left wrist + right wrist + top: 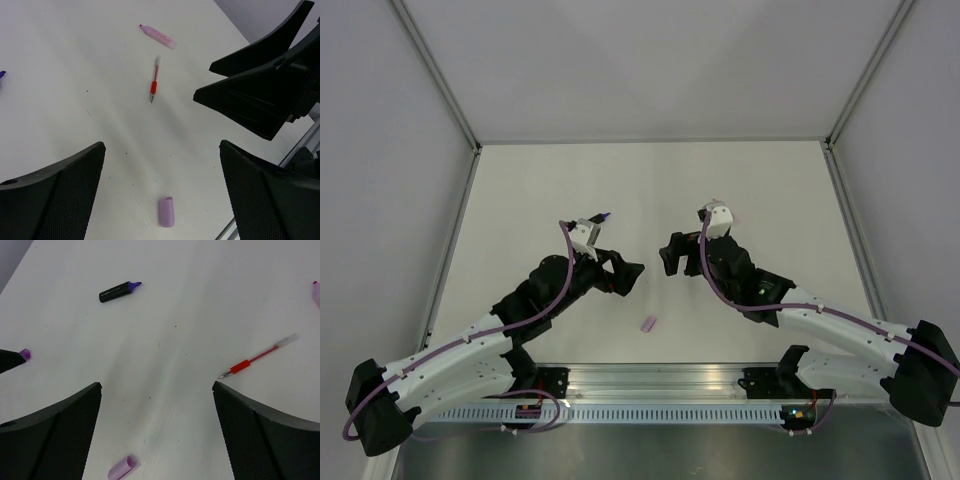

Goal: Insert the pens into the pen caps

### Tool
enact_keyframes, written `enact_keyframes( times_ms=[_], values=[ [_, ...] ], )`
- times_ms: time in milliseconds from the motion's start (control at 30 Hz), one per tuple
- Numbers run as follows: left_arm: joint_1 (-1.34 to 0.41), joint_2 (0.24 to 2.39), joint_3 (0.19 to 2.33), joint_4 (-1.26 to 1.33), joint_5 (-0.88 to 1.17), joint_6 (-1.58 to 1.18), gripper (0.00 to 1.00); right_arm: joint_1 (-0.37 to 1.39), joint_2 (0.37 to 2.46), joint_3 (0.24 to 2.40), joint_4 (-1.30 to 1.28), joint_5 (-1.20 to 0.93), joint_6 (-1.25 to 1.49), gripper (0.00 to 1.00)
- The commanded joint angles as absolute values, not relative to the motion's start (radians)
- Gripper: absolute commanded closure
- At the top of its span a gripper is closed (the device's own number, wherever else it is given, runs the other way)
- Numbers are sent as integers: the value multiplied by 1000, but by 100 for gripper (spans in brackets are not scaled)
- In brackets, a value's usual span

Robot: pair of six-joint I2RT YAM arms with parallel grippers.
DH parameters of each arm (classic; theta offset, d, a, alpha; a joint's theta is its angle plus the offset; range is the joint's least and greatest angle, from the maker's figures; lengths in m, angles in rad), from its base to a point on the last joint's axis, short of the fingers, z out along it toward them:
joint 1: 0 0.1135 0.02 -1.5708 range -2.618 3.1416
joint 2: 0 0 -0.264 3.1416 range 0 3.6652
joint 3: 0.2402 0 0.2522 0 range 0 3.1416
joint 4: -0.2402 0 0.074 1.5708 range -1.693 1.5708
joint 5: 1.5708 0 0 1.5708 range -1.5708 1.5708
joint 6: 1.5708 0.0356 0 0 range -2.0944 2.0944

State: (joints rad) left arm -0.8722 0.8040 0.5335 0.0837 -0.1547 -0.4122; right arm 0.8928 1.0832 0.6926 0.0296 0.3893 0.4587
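My right gripper needs to move outward and down next onto the blunt end (172,44) and leave the uncapped tip clear, because the pale pink pen (157,36) lies outward and below the gripper.
Both grippers are open and empty, facing each other above the table's middle: left gripper (631,276) (162,145), right gripper (670,256) (157,385). A lilac-pink cap (647,324) (167,211) (122,468) lies on the table between and nearer than them. The red pen (154,82) (257,359) lies uncapped, close to the right gripper's right finger. The pale pink pen (157,36) lies farther back; only its end shows in the right wrist view (316,292). The dark purple pen (119,291) lies at the far left. A small purple cap (25,354) sits beside the left gripper's fingertip. No red cap shows.
The white table (650,180) is walled by grey panels at the back and sides. A metal rail (660,385) runs along the near edge. The right gripper's black fingers (260,95) reach into the left wrist view at the right.
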Motion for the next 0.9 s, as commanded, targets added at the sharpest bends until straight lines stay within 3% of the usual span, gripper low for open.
enact_keyframes(
  times_ms=[0, 200, 400, 633, 867],
  values=[
    [-874, 790, 538, 107, -152, -393, 0, 894, 1101, 755, 48, 415, 421, 2],
    [-874, 798, 534, 113, -163, -400, 0, 842, 1253, 986, -141, 445, 259, 2],
    [-874, 818, 531, 121, -181, -408, 0, 551, 1483, 1251, -288, 207, 196, 6],
    [-874, 824, 532, 127, -141, -422, 0, 257, 1816, 1508, -445, 32, 180, 28],
    [-874, 808, 531, 130, -129, -426, 0, 193, 1988, 1679, -587, 40, 80, 39]
  ],
)
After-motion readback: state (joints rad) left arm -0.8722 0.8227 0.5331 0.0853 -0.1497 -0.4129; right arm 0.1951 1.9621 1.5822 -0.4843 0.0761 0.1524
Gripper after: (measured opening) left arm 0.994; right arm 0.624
